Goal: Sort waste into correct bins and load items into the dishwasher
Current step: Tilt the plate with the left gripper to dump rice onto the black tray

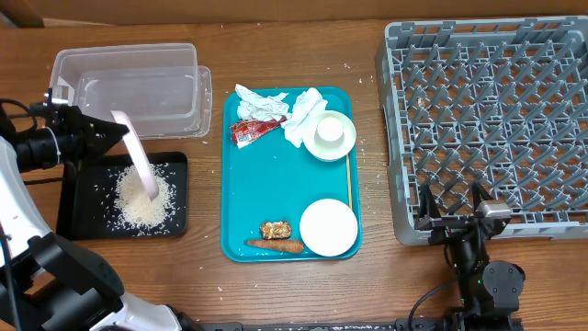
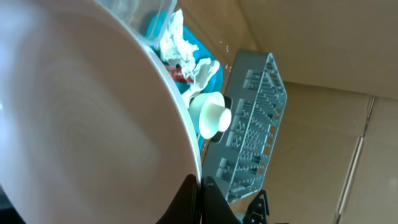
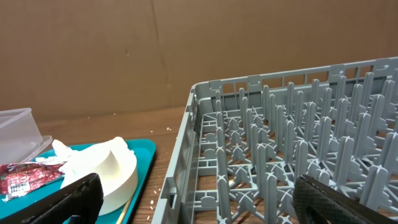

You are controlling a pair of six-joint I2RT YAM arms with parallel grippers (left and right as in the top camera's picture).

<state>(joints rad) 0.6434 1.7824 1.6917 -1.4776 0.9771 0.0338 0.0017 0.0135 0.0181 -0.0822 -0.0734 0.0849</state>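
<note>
My left gripper swings over the tray's bare middle [image 1: 265,184] next, lowers and releases the pink plate [image 1: 140,158] flat there, since the rice already lies in the bin.
My left gripper [image 1: 118,129] is shut on the rim of a pink plate [image 1: 140,158], held tilted on edge over a black bin [image 1: 73,198] that holds a heap of rice [image 1: 144,199]. The plate [image 2: 81,118] fills the left wrist view, with the jaws [image 2: 198,186] pinching its edge. On the teal tray [image 1: 266,198] lie crumpled napkins [image 1: 276,110], a red wrapper [image 1: 253,131], a white cup [image 1: 331,134], a white bowl [image 1: 328,227], a brown scrap [image 1: 276,229] and a carrot piece [image 1: 276,245]. My right gripper [image 1: 457,213] is open and empty at the front edge of the grey dishwasher rack [image 1: 487,119].
A clear plastic bin [image 1: 138,87] stands behind the black bin. A thin wooden stick [image 1: 349,184] lies along the tray's right side. Rice grains are scattered in the black bin round the heap. The rack [image 3: 292,149] fills the right wrist view, with the cup [image 3: 115,174] at left.
</note>
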